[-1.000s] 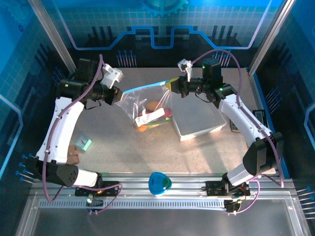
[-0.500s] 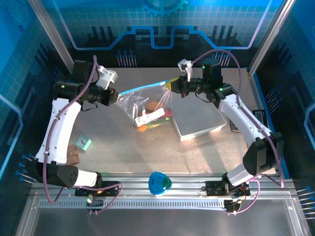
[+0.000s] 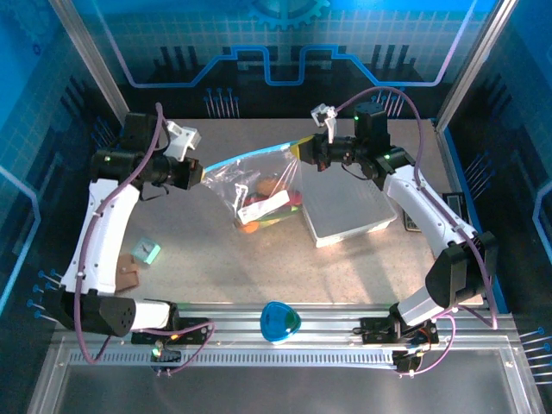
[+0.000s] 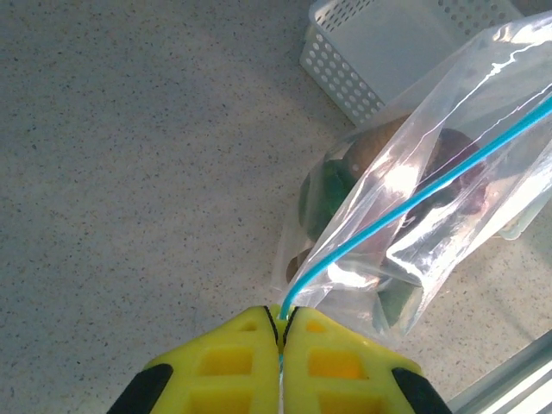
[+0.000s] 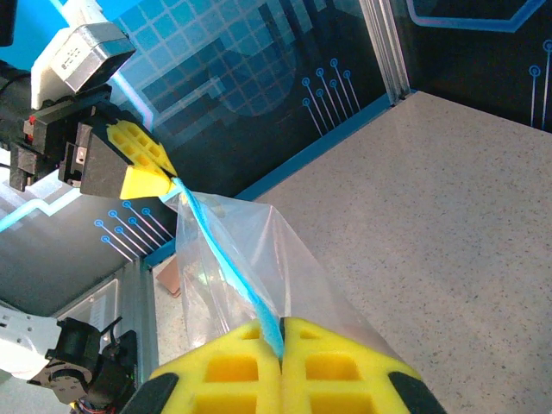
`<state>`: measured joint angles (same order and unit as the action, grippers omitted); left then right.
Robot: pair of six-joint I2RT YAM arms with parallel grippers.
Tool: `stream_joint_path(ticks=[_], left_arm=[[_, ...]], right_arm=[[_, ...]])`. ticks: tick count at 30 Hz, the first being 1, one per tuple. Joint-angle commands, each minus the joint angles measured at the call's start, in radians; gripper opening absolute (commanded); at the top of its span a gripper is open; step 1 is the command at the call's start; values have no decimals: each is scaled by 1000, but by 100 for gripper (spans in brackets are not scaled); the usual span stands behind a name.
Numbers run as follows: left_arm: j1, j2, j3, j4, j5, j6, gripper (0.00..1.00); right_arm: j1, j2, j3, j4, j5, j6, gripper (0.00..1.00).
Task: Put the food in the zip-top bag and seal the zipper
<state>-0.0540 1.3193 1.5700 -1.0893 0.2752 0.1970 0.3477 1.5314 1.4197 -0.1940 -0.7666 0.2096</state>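
Observation:
The zipper's other end is held by my right gripper, so my left gripper will next move away from the bag (image 3: 259, 183), past the zipper's end, to release that end.
The clear zip-top bag (image 3: 259, 183) hangs stretched between both grippers above the table. Its light-blue zipper (image 3: 250, 155) runs taut from my left gripper (image 3: 200, 172) to my right gripper (image 3: 297, 153). The food (image 3: 269, 207) lies in the sagging bottom of the bag: orange, tan, red and green pieces. In the left wrist view my gripper (image 4: 282, 323) is shut on the zipper's end (image 4: 414, 203), with dark-green food (image 4: 332, 185) showing through the plastic. In the right wrist view my gripper (image 5: 282, 332) pinches the other end of the zipper (image 5: 224, 259), and the left gripper (image 5: 147, 168) faces it.
The white perforated basket (image 3: 345, 207) stands right of the bag, also the basket (image 4: 379, 43) behind the bag. A small teal block (image 3: 147, 251) and a brown piece (image 3: 129, 274) lie at the left. A blue round object (image 3: 279, 321) sits on the front rail.
My left gripper has drawn to the left and slightly nearer along the zipper, stretching the bag's mouth edge longer. The right gripper has stayed put.

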Motion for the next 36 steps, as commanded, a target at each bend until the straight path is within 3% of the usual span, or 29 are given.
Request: stream_joint_path(ticks=[1, 13, 22, 25, 33, 36], left_arm=[[22, -69, -48, 84, -67, -63, 0], [22, -192, -47, 89, -185, -162, 0], [22, -226, -7, 17, -173, -194, 0], [22, -194, -38, 62, -190, -179, 0], [22, -86, -70, 198, -152, -174, 0], [23, -112, -127, 248, -169, -174, 15]], right_arm=[[6, -15, 22, 1, 12, -6, 0], [145, -35, 107, -289, 98, -88, 0], [203, -86, 135, -408, 172, -49, 0], [193, -38, 162, -422, 214, -63, 0], [152, 179, 278, -403, 148, -38, 0], [151, 189, 294, -395, 151, -38, 0]])
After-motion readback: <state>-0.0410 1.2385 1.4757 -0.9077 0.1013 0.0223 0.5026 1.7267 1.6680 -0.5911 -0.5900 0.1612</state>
